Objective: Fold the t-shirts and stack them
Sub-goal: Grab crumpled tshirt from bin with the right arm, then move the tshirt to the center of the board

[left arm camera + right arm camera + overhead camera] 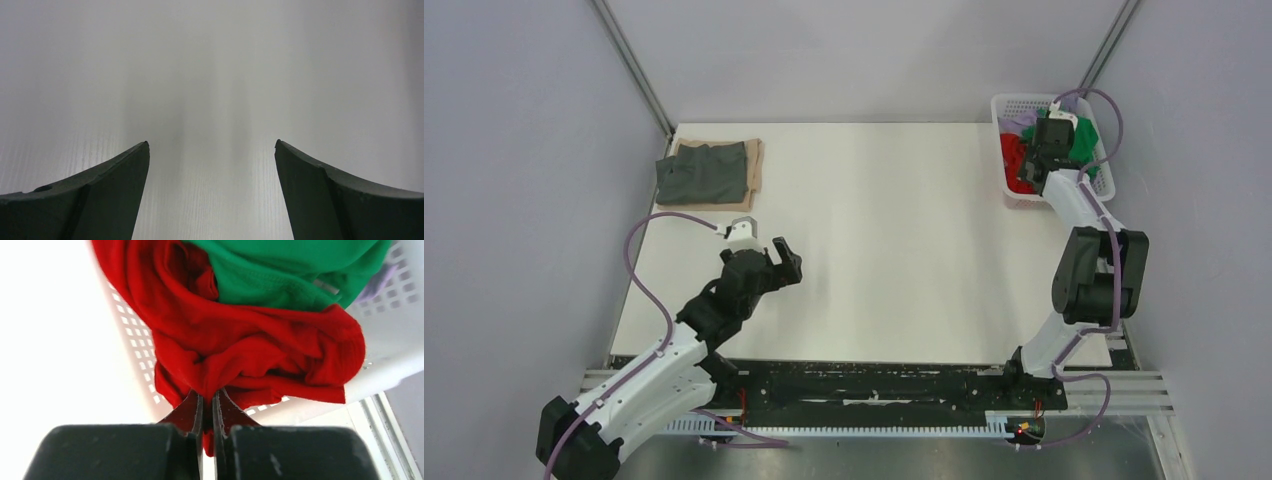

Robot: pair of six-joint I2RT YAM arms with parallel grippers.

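Observation:
My right gripper will next lift, swing to the left in the top view and let go of the red t-shirt from high above the tabletop beside the basket, because that part of the tabletop is bare.
A folded dark grey t-shirt lies on a folded tan t-shirt at the table's far left corner. A bright red t-shirt and a green t-shirt lie bunched in the white basket at the far right; a bit of pale lilac cloth shows behind them. My right gripper is shut on a fold of the red t-shirt over the basket. My left gripper is open and empty above the bare table.
The white basket stands at the table's right edge, beside the right wall. Metal frame posts rise at both back corners. A black rail runs along the near edge between the arm bases.

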